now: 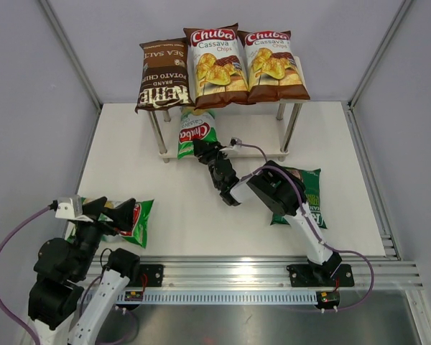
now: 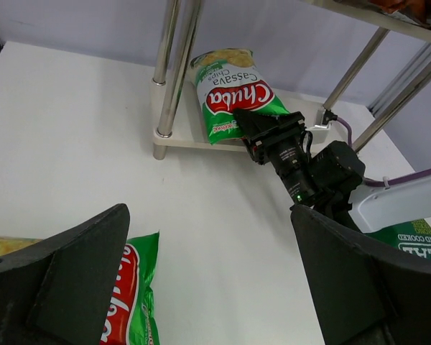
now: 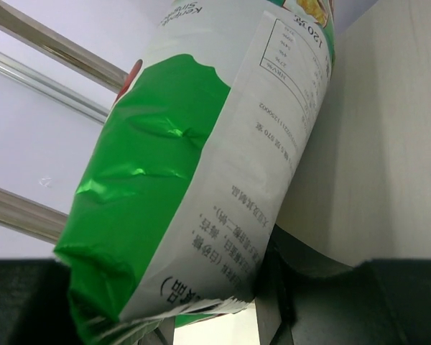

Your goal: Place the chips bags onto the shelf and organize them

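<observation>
The light green bag still has bare board between it and the nearest metal legs (image 1: 159, 134) (image 3: 27, 214). My right gripper should slide the light green bag toward them next, to the left in the top view.
The shelf (image 1: 290, 123) carries a dark brown Kettle bag (image 1: 161, 75) and two white-brown Chuba Cassava bags (image 1: 215, 65) (image 1: 274, 65) on its top board. My right gripper (image 1: 205, 151) is shut on the bottom seam of a light green Chuba bag (image 1: 196, 131), whose upper part lies on the lower board (image 2: 183, 134). That bag (image 3: 201, 165) fills the right wrist view, edge-on between the right gripper (image 3: 223, 316) jaws. My left gripper (image 2: 208, 287) stands open well above a second light green Chuba bag (image 2: 133, 302) at the near left. A dark green REAL bag (image 1: 307, 194) lies flat under the right arm.
The shelf's metal legs (image 2: 174, 65) stand just left of the held bag. Grey walls close in the white table (image 1: 187, 208) on three sides. A rail (image 1: 273, 277) runs along the near edge.
</observation>
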You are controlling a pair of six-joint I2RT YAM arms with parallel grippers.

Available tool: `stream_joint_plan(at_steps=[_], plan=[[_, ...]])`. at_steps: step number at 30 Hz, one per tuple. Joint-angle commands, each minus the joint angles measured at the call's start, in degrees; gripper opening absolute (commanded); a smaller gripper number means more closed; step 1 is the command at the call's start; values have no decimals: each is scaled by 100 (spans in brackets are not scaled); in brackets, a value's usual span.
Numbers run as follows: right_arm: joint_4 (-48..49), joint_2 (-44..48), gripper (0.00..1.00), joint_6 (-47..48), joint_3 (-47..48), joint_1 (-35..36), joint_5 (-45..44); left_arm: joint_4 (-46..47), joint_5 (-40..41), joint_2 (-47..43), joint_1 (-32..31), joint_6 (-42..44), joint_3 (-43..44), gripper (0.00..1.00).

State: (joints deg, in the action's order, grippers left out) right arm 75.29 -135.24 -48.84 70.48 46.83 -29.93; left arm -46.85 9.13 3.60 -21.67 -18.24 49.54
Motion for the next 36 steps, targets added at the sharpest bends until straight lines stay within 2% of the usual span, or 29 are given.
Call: stream_joint_plan(at_steps=[1,16,20,22,24,27,28,30,31,36], plan=[[962,-239,32,-370,291,204,-311,431,352,-43,-21,-13,-129,99],[549,-793,33,-593,1134,502,-592,475,520,-289,-21,-215,-304,99],[373,-811,37,-469,1345,634,-803,466,555,-316,-21,-224,-305,99],[311,-872,42,-539,1398,652,-803,466,555,-333,-21,-233,-322,99],[276,-881,52,-574,1390,678,-882,475,564,-324,-21,-233,-322,99],[110,-829,60,-592,1390,714,-935,475,564,-324,-21,-224,-331,99],[-30,-776,70,-574,1390,722,-962,475,564,-324,-30,-233,-331,99],[-337,-662,76,-600,1355,749,-988,475,573,-324,-21,-241,-331,99],[-417,-627,83,-618,1337,757,-1006,475,582,-333,-21,-241,-322,99],[-943,-328,86,-977,907,775,-1190,466,617,-500,-21,-250,-340,99]])
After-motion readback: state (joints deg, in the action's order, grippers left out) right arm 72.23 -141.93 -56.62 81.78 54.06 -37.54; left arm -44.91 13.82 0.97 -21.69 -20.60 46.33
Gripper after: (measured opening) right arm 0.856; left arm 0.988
